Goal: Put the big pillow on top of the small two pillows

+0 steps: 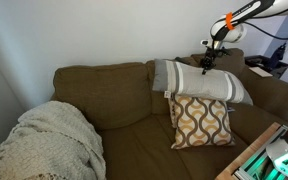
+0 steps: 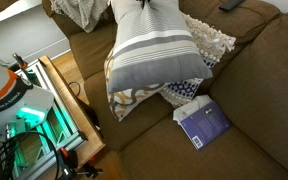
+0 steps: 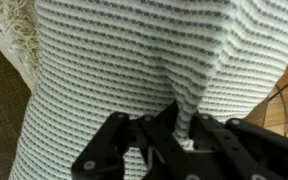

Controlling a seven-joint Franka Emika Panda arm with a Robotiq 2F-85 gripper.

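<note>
My gripper next lifts and turns, settles the big pillow over the wavy patterned small pillow (image 1: 201,122) and releases the fold, since one end hangs low beside it.
The big pillow (image 1: 196,80), grey with broad cream stripes, lies across the top of the small pillows on the brown sofa; it also shows in an exterior view (image 2: 152,55) and fills the wrist view (image 3: 134,70). The brown-and-cream wavy patterned small pillow (image 1: 201,122) stands under it, and only its edge shows in an exterior view (image 2: 139,97). The beige small pillow is partly hidden. My gripper (image 1: 207,64) is shut on a pinched fold of the big pillow's fabric (image 3: 181,128).
A cream knitted blanket (image 1: 49,140) lies on the sofa's far end and shows behind the pillow (image 2: 212,38). A blue book (image 2: 202,123) lies on the seat cushion. A wooden-edged table with electronics (image 2: 44,110) stands beside the sofa (image 1: 114,95).
</note>
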